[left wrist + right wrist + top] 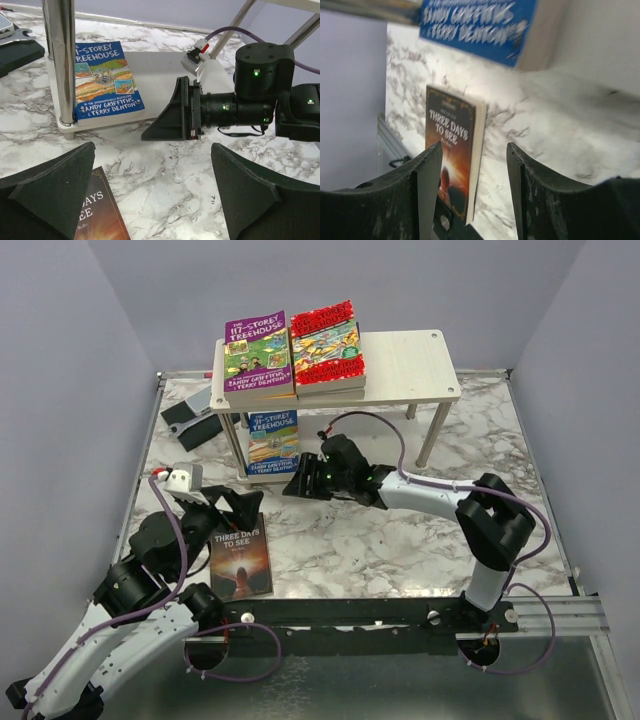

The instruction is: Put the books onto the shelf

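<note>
Next, my right gripper moves down, back and to the left in the top view onto the dark book's facing long edge (pixel 267 542) (pixel 477 150), since it lies uncovered.
The shelf (pixel 405 365) stands at the back of the marble table. On its top board lie a purple book (pixel 258 355) and a red book (pixel 326 340), the red one on a small stack. A blue book (pixel 273 440) (pixel 102 80) (pixel 480 22) lies flat on the lower board (pixel 165 82). A dark book, "Three Days to See" (pixel 240 558) (pixel 452 150) (pixel 100 215), lies on the table at the front left. My right gripper (pixel 293 485) (pixel 475 160) is open and holds nothing, just in front of the lower board beside the blue book. My left gripper (pixel 225 505) (pixel 152 195) hangs wide open over the dark book's far end.
A flat grey-black device (pixel 185 412) lies to the left of the shelf's left end. A silver shelf leg (pixel 62 60) stands close to the blue book's left edge. The right half of the top board (pixel 415 355) is bare. The right arm (pixel 440 498) stretches across mid-table.
</note>
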Available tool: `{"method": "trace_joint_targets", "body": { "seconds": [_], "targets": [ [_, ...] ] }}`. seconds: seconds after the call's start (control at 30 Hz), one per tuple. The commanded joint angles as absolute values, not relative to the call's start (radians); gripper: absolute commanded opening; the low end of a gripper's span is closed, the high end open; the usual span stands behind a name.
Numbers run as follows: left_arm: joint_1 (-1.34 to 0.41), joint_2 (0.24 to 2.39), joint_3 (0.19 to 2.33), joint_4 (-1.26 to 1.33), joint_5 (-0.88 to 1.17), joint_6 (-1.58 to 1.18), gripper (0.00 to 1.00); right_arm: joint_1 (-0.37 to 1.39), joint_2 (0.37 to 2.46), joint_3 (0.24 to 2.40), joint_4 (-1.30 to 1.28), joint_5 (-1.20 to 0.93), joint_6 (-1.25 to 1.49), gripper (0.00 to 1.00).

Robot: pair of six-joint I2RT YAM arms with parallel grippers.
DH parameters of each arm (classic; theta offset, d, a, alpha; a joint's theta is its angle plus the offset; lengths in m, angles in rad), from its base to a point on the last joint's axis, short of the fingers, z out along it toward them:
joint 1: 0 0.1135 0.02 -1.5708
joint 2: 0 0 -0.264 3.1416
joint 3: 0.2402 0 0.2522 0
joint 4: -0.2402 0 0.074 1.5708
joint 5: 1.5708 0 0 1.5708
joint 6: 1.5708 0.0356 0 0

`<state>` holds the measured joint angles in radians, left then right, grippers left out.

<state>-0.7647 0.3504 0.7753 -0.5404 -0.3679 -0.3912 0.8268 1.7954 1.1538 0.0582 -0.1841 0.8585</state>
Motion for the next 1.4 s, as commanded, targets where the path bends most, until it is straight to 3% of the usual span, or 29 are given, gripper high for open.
{"method": "trace_joint_targets", "body": {
  "seconds": [0.0,0.5,1.37],
  "targets": [
    [-0.756,0.360,0.765,-0.528,-0.382,-0.379,0.99,0.887,1.818,1.160,0.053,-0.219,0.843,0.58],
    [-0.754,0.374,0.765,-0.528,-0.369,-0.376,0.99,1.017,2.042,1.333,0.003,-0.218,0.853,0.55],
    [-0.750,0.367,0.764,-0.525,-0.365,-0.374,0.99,1.103,2.140,1.351,-0.087,-0.174,0.822,0.47]
  ]
}}
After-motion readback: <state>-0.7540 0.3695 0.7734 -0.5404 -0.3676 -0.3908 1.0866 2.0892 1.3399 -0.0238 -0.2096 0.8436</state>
